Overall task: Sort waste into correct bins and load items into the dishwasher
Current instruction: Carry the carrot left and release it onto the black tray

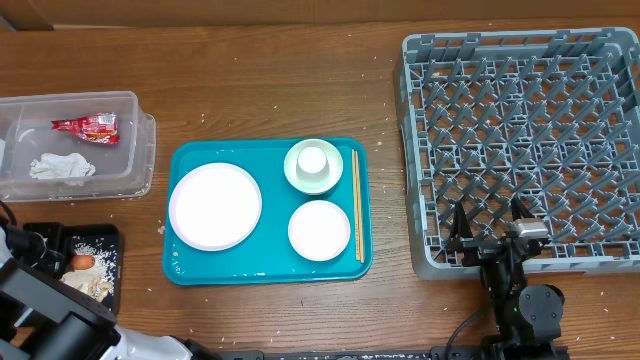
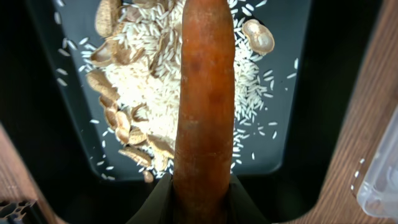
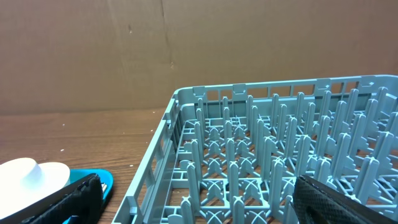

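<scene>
The orange carrot stick goes down toward the rice and shells in the black tray next. My left gripper releases it there, since that tray already holds food scraps.
My left gripper is shut on the orange carrot stick and holds it over the black tray, which holds white rice and peanut shells. In the overhead view the stick shows above that tray. The clear tub holds the red wrapper and white tissue. The plate, a bowl, a bowl with the cup in it, and the chopsticks lie on the teal tray. My right gripper is open and empty at the grey rack's front edge.
The teal tray sits mid-table between the bins and the rack. The right wrist view shows the rack's pegs and the teal tray's corner. The clear tub lies behind the black tray.
</scene>
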`<state>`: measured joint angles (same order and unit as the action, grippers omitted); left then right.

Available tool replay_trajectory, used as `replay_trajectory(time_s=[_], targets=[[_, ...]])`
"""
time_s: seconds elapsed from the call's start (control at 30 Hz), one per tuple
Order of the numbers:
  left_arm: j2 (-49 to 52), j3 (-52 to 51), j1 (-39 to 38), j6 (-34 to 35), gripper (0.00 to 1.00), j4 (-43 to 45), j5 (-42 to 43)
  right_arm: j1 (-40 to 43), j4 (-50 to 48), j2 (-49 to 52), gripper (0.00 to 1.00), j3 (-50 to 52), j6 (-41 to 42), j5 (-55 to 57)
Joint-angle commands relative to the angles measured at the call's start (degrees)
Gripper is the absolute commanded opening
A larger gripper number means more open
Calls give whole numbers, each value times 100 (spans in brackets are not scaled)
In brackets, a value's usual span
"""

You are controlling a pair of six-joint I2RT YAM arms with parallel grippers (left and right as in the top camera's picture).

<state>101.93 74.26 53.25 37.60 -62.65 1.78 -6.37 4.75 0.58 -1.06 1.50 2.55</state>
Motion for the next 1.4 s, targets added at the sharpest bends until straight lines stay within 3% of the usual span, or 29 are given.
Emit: replay_trajectory(time_s=[0.0,0.17,0.33,0.43,0.57,0.8,1.03,1.1,1.17,1.37], targets=[[291,-17,2,114,11,107,-109,35,-17,-42,100,59,-4,33],[487,-17,2,120,16,166,-459,35,-17,-42,100,59,-4,33],[533,-17,2,120,35,212,-651,35,-17,-42,100,59,-4,33],[533,-17,2,122,39,229,-769,35,-17,-42,100,59,-4,33],[533,-17,2,120,39,234,-745,35,-17,-42,100,59,-4,33],[369,358,-2,-55,36,-131,435,35,-17,-42,100,59,-4,33],[-896,750,-4,-164,38,-586,1102,35,-17,-42,100,59,-4,33],[-1316,750,-46,-146,49,-737,1261,35,-17,-42,100,59,-4,33],[-1569,750,-149,-133,100,-844,1434,35,-17,-42,100,59,-4,33],[-1609,748,-238,-142,100,-957,1434,35,-17,-42,100,59,-4,33]])
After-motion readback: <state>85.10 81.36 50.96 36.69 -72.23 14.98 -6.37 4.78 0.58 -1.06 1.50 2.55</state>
